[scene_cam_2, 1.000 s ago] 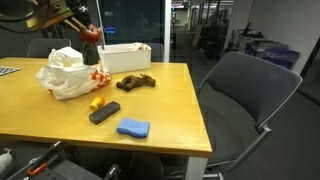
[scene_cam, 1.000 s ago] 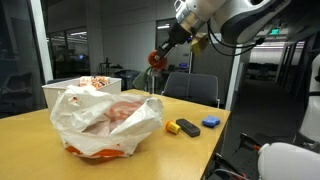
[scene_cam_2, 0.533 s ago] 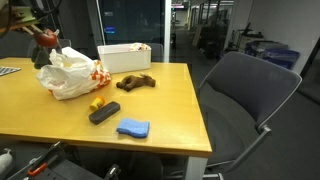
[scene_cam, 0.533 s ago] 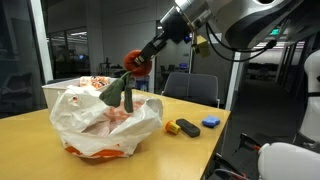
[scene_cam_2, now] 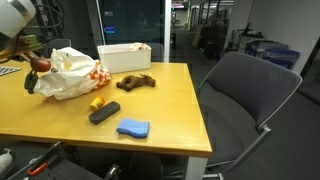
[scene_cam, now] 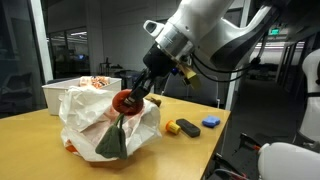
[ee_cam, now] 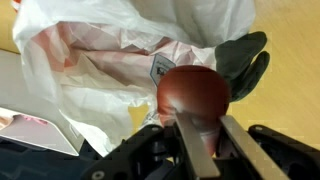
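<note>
I should next release the toy (scene_cam: 125,103) over the bag's open middle, left of my gripper in the wrist view.
My gripper (ee_cam: 208,140) is shut on a red, apple-like toy (ee_cam: 194,92) with dark green leaves (ee_cam: 245,58). In an exterior view the toy (scene_cam: 125,103) hangs in front of a crumpled white plastic bag (scene_cam: 85,115), its leaf part (scene_cam: 112,142) drooping below. In an exterior view the toy (scene_cam_2: 40,66) is at the bag's (scene_cam_2: 70,73) left side, low over the wooden table (scene_cam_2: 160,105). The wrist view shows the bag (ee_cam: 120,50) just beyond the toy.
A white open box (scene_cam_2: 125,56) stands behind the bag. On the table lie a brown object (scene_cam_2: 135,82), a yellow piece (scene_cam_2: 97,102), a black block (scene_cam_2: 104,112) and a blue sponge (scene_cam_2: 132,128). A grey office chair (scene_cam_2: 250,95) stands beside the table.
The arm has carried the red toy from high above the table down and across the bag, to low beside the bag.
</note>
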`<state>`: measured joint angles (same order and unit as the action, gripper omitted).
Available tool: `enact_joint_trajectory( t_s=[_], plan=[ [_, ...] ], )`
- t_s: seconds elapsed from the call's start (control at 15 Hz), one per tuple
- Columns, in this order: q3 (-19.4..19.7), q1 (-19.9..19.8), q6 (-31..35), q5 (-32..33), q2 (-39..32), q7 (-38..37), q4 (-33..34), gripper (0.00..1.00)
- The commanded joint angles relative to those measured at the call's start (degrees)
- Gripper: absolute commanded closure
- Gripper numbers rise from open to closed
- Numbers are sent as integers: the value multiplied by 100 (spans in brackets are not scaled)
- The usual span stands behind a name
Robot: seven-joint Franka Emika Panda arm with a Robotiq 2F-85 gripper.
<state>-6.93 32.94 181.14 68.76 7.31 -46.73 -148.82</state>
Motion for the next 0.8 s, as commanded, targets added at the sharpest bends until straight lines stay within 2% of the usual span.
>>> enact_joint_trajectory(
  t_s=[0.0,0.2,0.4,0.6,0.67,0.73],
  plan=[
    [-201,-12,-424,338,-503,-13,919,91],
    [-191,-104,-984,1433,-732,-699,1677,91],
    [-52,-169,-1553,2383,-1136,-1280,1979,91],
    [118,-305,-1748,2371,-1564,-1402,1838,90],
    [161,-360,-1689,2078,-1710,-1192,1783,55],
    [198,-405,-1610,1957,-1801,-1135,1768,54]
  ],
)
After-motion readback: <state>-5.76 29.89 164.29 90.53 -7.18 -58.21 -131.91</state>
